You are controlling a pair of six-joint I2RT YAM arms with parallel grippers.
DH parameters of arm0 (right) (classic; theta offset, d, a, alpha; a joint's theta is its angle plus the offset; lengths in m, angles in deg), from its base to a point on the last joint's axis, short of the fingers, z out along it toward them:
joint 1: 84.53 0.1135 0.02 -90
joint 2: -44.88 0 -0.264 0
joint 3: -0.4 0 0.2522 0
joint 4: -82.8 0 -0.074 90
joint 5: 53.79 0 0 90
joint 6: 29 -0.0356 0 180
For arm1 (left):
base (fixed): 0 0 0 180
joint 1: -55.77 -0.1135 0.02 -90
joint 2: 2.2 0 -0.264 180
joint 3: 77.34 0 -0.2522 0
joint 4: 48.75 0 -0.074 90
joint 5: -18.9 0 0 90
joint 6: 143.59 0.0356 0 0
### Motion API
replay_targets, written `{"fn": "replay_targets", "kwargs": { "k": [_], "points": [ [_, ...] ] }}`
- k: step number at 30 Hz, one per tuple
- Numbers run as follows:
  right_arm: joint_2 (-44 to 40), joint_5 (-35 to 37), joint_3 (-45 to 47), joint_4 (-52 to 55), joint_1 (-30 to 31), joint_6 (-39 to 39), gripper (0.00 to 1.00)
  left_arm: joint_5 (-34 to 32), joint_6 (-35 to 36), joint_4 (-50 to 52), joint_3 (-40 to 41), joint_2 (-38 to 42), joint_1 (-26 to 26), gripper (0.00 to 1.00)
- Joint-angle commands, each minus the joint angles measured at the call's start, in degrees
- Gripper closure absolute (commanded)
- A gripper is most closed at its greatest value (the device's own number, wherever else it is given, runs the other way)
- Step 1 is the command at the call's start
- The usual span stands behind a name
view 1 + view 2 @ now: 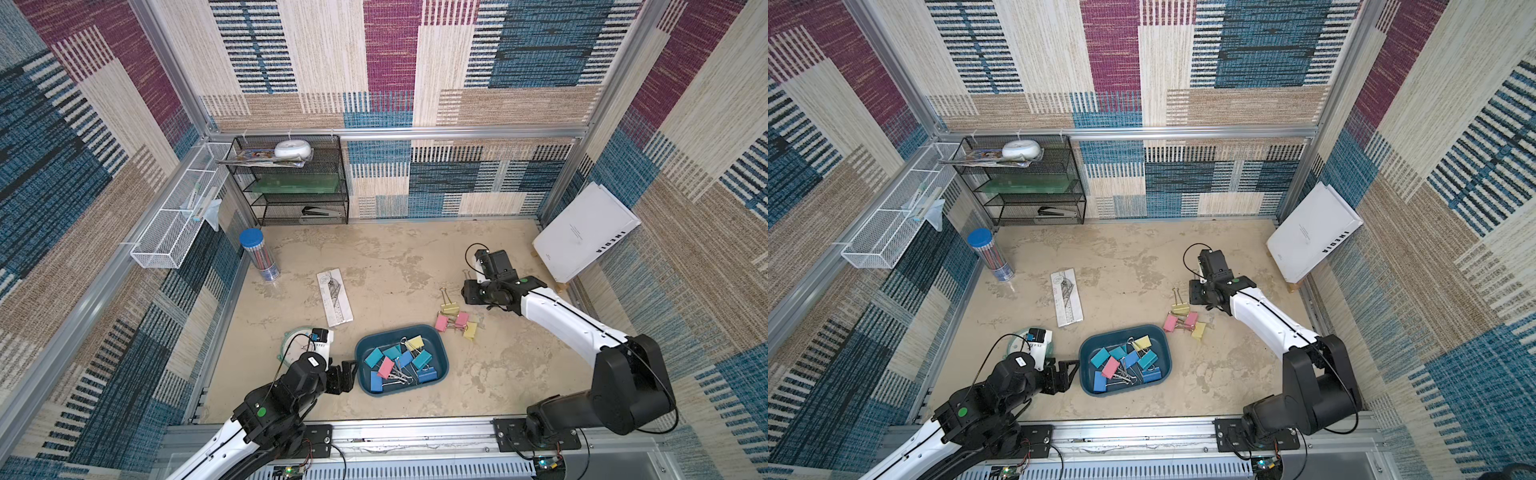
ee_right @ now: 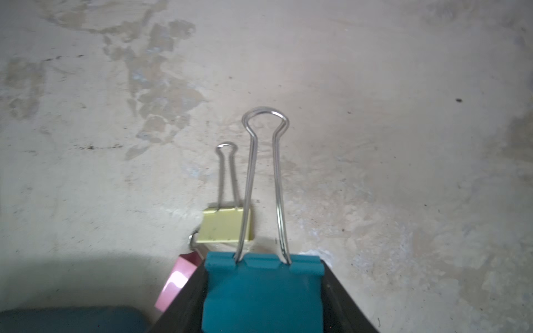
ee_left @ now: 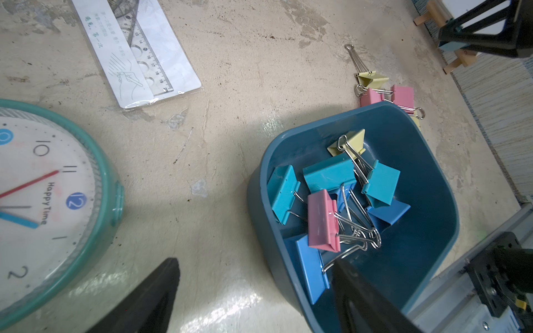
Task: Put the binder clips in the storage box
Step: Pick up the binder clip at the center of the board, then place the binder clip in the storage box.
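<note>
The box's end beside the pink clips is back of my gripper. I should move my right gripper back past the pink clips next and release the teal clip over that end.
The dark teal storage box sits near the table's front and holds several binder clips in teal, blue, pink and yellow. More clips lie on the table to its right: a yellow one, two pink ones and another yellow one. My right gripper hangs just beyond this cluster, shut on a teal binder clip whose wire handle sticks out ahead. My left gripper stands open at the box's left end, straddling its wall.
A packaged ruler lies left of centre. A teal-rimmed clock sits under the left wrist. A pencil tube, a black mesh rack and a white wire basket stand at the back left. A white book leans at the right wall.
</note>
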Motion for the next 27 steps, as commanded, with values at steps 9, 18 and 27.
{"fn": "replay_targets", "kwargs": {
  "k": [9, 18, 27],
  "points": [
    [-4.0, -9.2, 2.9, 3.8, 24.5, 11.2, 0.53, 0.3, 0.7, -0.7, 0.1, -0.1, 0.0, 0.13],
    [-6.4, -13.4, 8.4, 2.1, 30.6, 10.8, 0.52, 0.2, 0.6, -0.6, 0.1, -0.2, 0.0, 0.13],
    [-1.0, -14.1, 6.8, 3.8, 31.0, 10.7, 0.52, 0.2, 0.6, -0.5, 0.0, -0.1, 0.0, 0.13]
  ]
}}
